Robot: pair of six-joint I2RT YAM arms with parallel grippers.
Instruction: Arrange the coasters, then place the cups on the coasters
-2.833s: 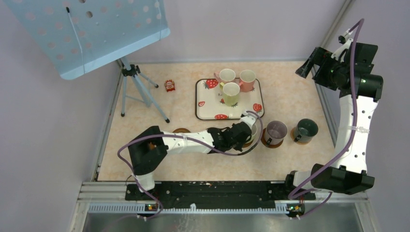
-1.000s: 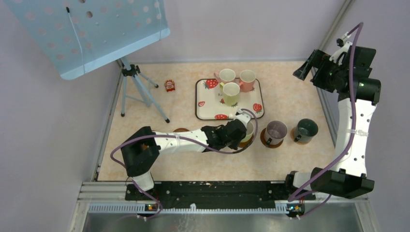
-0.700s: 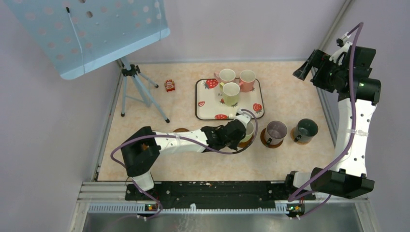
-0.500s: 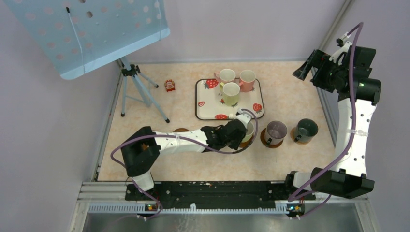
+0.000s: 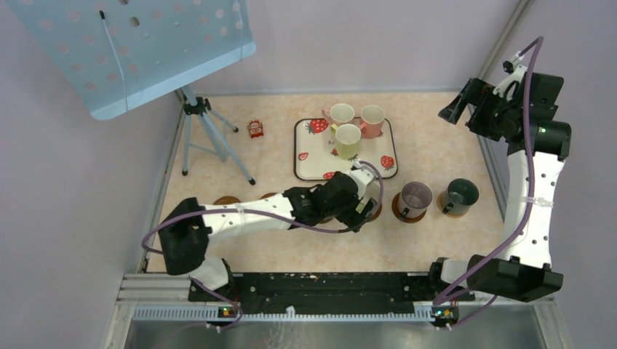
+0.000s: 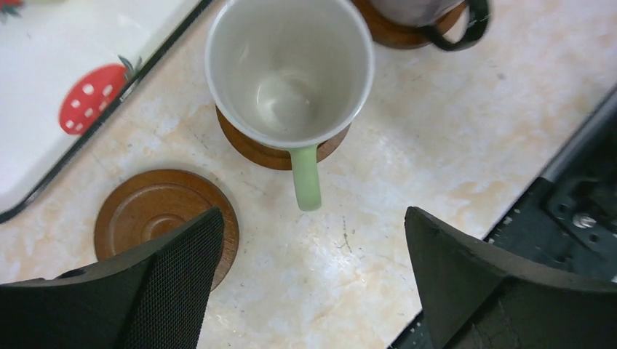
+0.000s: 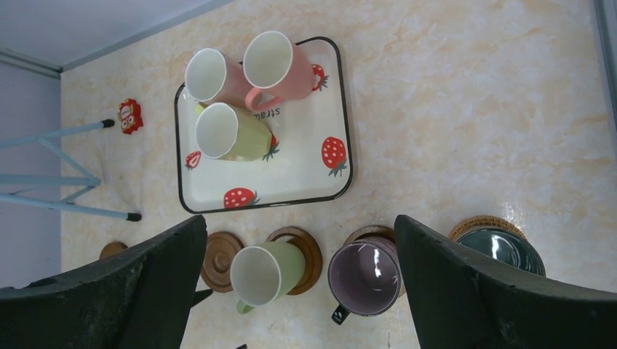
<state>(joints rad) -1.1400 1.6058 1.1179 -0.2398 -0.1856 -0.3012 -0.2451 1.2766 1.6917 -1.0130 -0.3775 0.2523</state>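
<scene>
The robot's left gripper will next move outward over the strawberry tray and onto the handle of the light green cup [image 5: 335, 129], since the cup is still off the coasters.
In the left wrist view a light green cup [image 6: 289, 69] stands upright on a brown coaster [image 6: 269, 154], its handle towards me. My left gripper [image 6: 313, 225] is open just short of that handle, holding nothing. An empty coaster [image 6: 164, 214] lies to its left. Further right, a purple-grey cup [image 5: 416, 196] and a dark green cup [image 5: 460, 195] each sit on a coaster. Two pink cups [image 7: 273, 62] and another light green cup [image 7: 225, 131] stand on the strawberry tray [image 7: 342, 145]. My right gripper [image 7: 300, 222] is open and empty, high above the table's right side.
Two more empty coasters [image 5: 227, 200] lie along the row to the left, partly hidden by my left arm. A tripod [image 5: 207, 134] with a blue perforated panel stands at the back left. A small red item [image 5: 255, 129] lies left of the tray.
My left gripper has opened, let go of the light green cup on its coaster and drawn back from it. The right arm has barely moved.
</scene>
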